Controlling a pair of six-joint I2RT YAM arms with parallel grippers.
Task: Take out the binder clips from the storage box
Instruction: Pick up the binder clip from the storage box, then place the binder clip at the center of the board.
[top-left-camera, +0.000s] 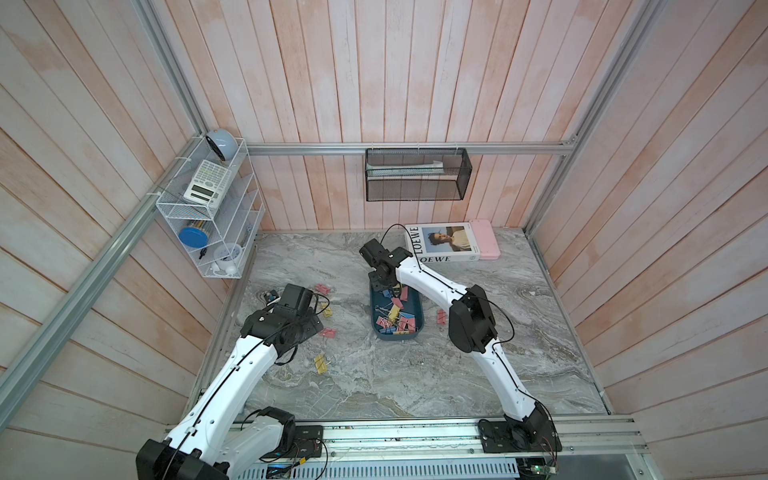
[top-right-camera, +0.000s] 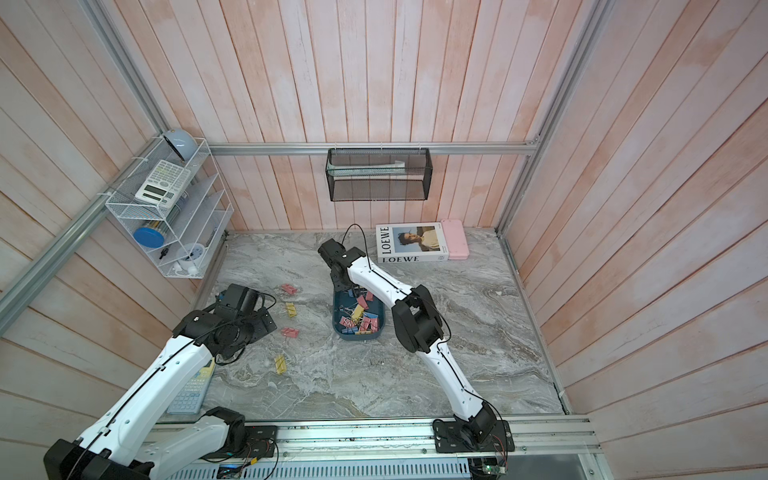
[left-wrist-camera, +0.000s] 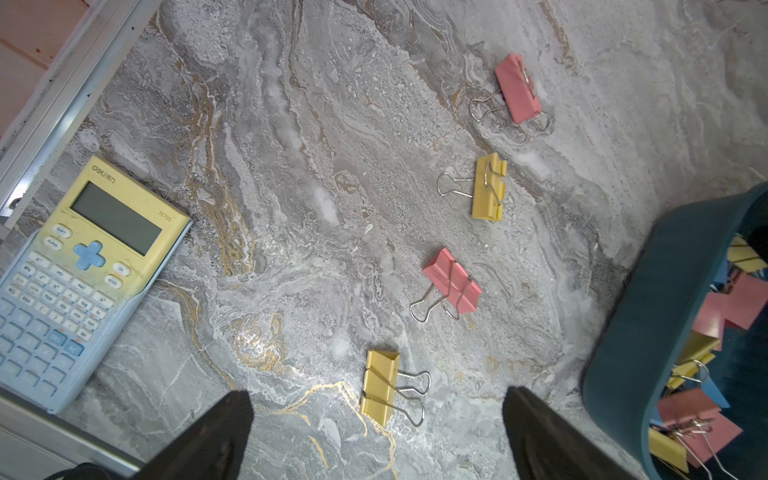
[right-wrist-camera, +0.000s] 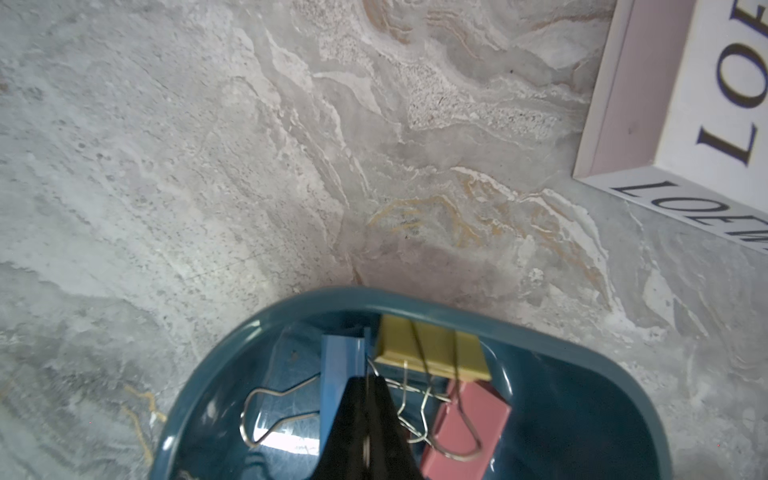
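Note:
I should next lift my right gripper over the storage box's rim, then down to release the blue clip, as the tabletop by the LOEWE book (top-right-camera: 411, 277) is across that rim.
The dark teal storage box (top-left-camera: 373, 318) (top-right-camera: 337, 326) sits mid-table and holds several pink, yellow and blue binder clips (top-left-camera: 395, 320). My right gripper (top-left-camera: 394, 290) (right-wrist-camera: 368, 378) reaches down into the box's far end. It is shut, with a thin silver wire handle pinched between its fingers, beside a blue clip (right-wrist-camera: 338, 361), a yellow clip (right-wrist-camera: 432, 353) and a pink clip (right-wrist-camera: 469, 419). My left gripper (left-wrist-camera: 376, 390) hangs open above the table left of the box, over a yellow clip (left-wrist-camera: 380, 386). More clips lie loose on the table: pink (left-wrist-camera: 517, 89), yellow (left-wrist-camera: 489, 187), pink (left-wrist-camera: 453, 280), and one pink clip right of the box (top-left-camera: 441, 316).
A yellow-blue calculator (left-wrist-camera: 83, 270) lies by the table's left edge under the left arm. A LOEWE book (top-left-camera: 440, 243) and a pink case (top-left-camera: 484, 239) lie at the back. A white wire rack (top-left-camera: 208, 208) hangs on the left wall and a black mesh basket (top-left-camera: 417, 174) on the rear wall.

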